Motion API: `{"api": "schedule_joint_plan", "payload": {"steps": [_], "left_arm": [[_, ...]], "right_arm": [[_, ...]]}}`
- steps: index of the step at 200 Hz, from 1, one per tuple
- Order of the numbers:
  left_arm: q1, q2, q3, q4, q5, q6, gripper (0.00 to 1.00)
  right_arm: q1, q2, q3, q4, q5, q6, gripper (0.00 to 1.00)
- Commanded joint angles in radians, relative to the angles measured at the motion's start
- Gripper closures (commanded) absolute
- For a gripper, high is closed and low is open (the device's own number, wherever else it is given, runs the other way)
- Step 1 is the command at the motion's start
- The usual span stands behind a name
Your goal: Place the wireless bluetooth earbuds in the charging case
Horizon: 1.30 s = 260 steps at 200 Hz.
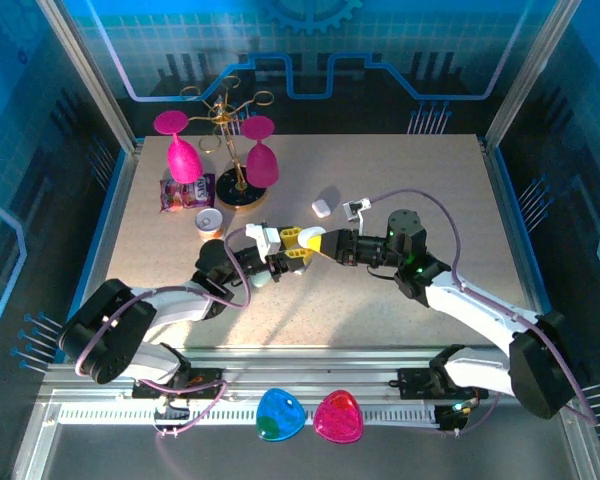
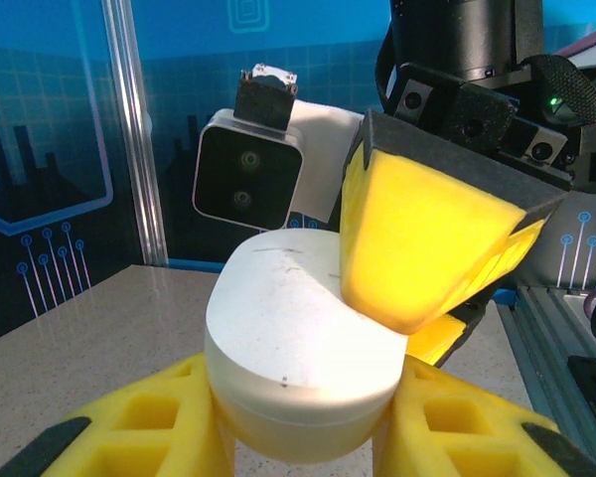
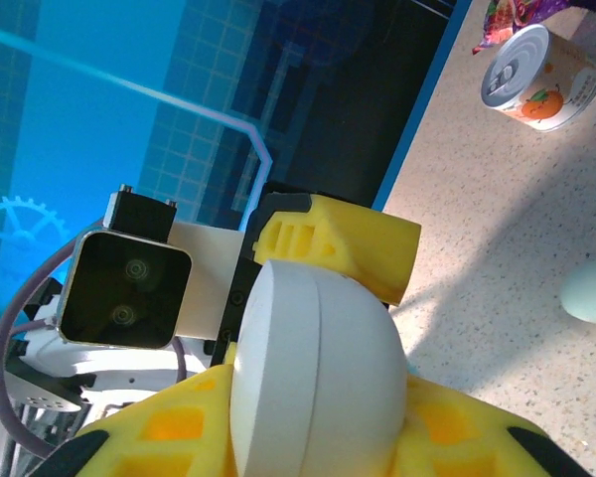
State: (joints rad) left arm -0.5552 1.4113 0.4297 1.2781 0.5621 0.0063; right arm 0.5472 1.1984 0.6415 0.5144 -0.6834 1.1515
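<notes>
The robot's right gripper will next move away from the other gripper and tilt down. It will lower the pebble-shaped case onto the tabletop beside the small white case, because that part of the tabletop is bare.
A white pebble-shaped charging case (image 2: 288, 358) hangs above the table's middle with its lid closed. My left gripper (image 2: 303, 417) is shut on its lower half, one yellow finger on each side. My right gripper (image 3: 313, 427) comes from the opposite side and is shut on the same case (image 3: 318, 378), which touches both of its fingers. In the left wrist view one right finger (image 2: 427, 248) lies on the lid. From above, the two grippers meet at the table's centre, left (image 1: 278, 258) and right (image 1: 300, 243). The earbuds are out of view.
A gold rack with pink glasses (image 1: 230, 150) stands at the back left, with a snack packet (image 1: 185, 192) and a small can (image 1: 210, 222) near it. A small white case (image 1: 322, 207) lies behind the grippers. A mint case (image 3: 591, 290) rests on the table beside them.
</notes>
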Motion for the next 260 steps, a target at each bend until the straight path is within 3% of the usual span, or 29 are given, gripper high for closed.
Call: {"api": "schedule_joint_plan", "payload": {"steps": [1,21,51,80,103,133,199,243,260], "left_arm": [[0.003,-0.035,0.012,0.024,0.033,0.020,0.76],[0.004,-0.037,0.009,0.019,0.036,0.024,0.67],[0.004,-0.071,-0.016,-0.042,0.016,0.063,0.33],[0.003,-0.139,-0.034,-0.267,0.003,0.152,0.19],[0.001,-0.203,-0.027,-0.496,-0.030,0.220,0.09],[-0.001,-0.273,0.002,-0.762,-0.153,0.269,0.04],[-0.002,-0.321,0.056,-1.000,-0.319,0.270,0.01],[-0.002,-0.323,0.135,-1.240,-0.428,0.231,0.01],[-0.002,-0.308,0.172,-1.331,-0.477,0.225,0.01]], "right_arm": [[-0.027,0.027,-0.019,0.072,0.015,0.035,0.79],[-0.029,0.023,-0.020,0.066,0.019,0.020,0.79],[-0.066,-0.020,-0.036,-0.042,0.099,-0.054,0.79],[-0.142,-0.021,-0.028,-0.310,0.244,-0.213,0.79],[-0.204,0.039,-0.026,-0.373,0.323,-0.286,0.80],[-0.283,0.185,0.020,-0.382,0.364,-0.369,0.80],[-0.351,0.542,0.196,-0.388,0.353,-0.442,0.76],[-0.370,0.622,0.232,-0.424,0.391,-0.474,0.73],[-0.378,0.619,0.233,-0.442,0.401,-0.482,0.66]]}}
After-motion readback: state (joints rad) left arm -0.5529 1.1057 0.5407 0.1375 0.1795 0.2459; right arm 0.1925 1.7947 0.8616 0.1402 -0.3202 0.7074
